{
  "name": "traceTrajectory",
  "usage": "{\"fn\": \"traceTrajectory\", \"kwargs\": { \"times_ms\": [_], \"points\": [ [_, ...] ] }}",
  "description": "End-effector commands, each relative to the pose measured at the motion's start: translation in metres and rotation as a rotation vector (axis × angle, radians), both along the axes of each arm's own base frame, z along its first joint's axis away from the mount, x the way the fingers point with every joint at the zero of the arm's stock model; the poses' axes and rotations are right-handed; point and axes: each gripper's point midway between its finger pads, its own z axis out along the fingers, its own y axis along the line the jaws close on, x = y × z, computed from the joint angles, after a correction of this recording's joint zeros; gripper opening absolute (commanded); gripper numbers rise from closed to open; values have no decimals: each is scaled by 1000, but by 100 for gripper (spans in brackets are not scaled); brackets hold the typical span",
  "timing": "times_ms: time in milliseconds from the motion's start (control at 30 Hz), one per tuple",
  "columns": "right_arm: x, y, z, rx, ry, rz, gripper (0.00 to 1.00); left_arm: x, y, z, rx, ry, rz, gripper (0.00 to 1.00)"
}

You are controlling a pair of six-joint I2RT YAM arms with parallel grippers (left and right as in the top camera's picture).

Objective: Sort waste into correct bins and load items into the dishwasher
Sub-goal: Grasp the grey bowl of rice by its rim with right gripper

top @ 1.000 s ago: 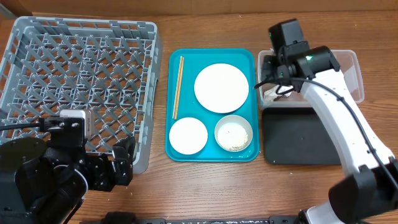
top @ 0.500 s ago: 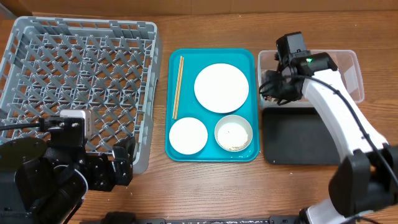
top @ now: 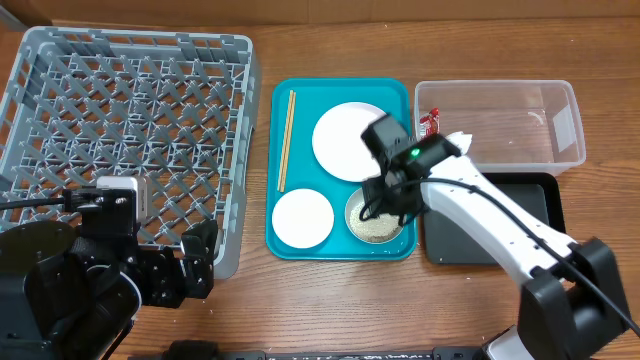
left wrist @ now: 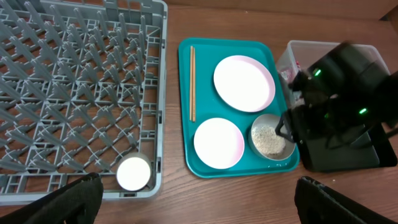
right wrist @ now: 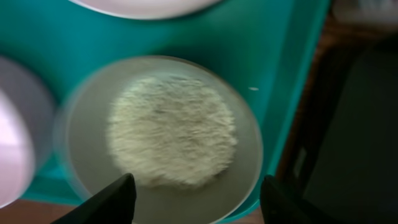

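Note:
I will move my right gripper toward the small white bowl next and lower it onto the grey bowl's rim on that side point(top: 348, 214) point(right wrist: 65, 134), which is clear of the rice.
On the teal tray point(top: 395, 95) lie the chopsticks point(top: 285, 140), a round white plate point(top: 345, 140), a small white bowl point(top: 302, 218) and a grey bowl point(top: 372, 222) holding rice grains point(right wrist: 171, 127). My right gripper point(right wrist: 196, 205) hangs open just above that bowl point(right wrist: 249, 149), fingers apart, nothing between them. The clear tub point(top: 565, 120) holds the red wrapper point(top: 430, 122) and the white tissue point(top: 458, 140). In front of it lies the black tray point(top: 530, 195). My left gripper point(left wrist: 208, 214) stays open and empty over bare table near the grey rack point(top: 130, 110).
A small white round dish point(left wrist: 134, 172) sits in the rack's point(left wrist: 74, 93) near right corner. My right arm point(top: 480, 210) crosses the black tray's left side. The left arm's body point(top: 90, 280) covers the rack's front edge. Bare wood lies in front of the teal tray point(left wrist: 205, 62).
My right arm has swung from inside the clear tub down and left to above the rice bowl, its jaws opening on the way. The wrapper and tissue now show in the tub. The left arm has not moved.

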Motion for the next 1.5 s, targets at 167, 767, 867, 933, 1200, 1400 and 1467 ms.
{"fn": "traceTrajectory", "kwargs": {
  "times_ms": [167,767,867,933,1200,1400,1467],
  "points": [
    [5,5,-25,49,-30,57,59,1,-1,1,11,-6,-15,100],
    [19,-34,-20,-2,-35,-49,54,1,-1,1,11,-6,-15,100],
    [17,-33,-18,6,-33,-43,52,1,-1,1,11,-6,-15,100],
    [13,-30,-16,24,-20,-27,51,1,-1,1,11,-7,-15,100],
    [-2,-17,-10,99,36,27,41,1,-1,1,11,-6,-15,100],
    [-10,15,7,144,-24,160,42,1,-1,1,11,-6,-15,100],
    [-18,30,8,148,-33,230,45,1,-1,1,11,-6,-15,100]
  ]
}}
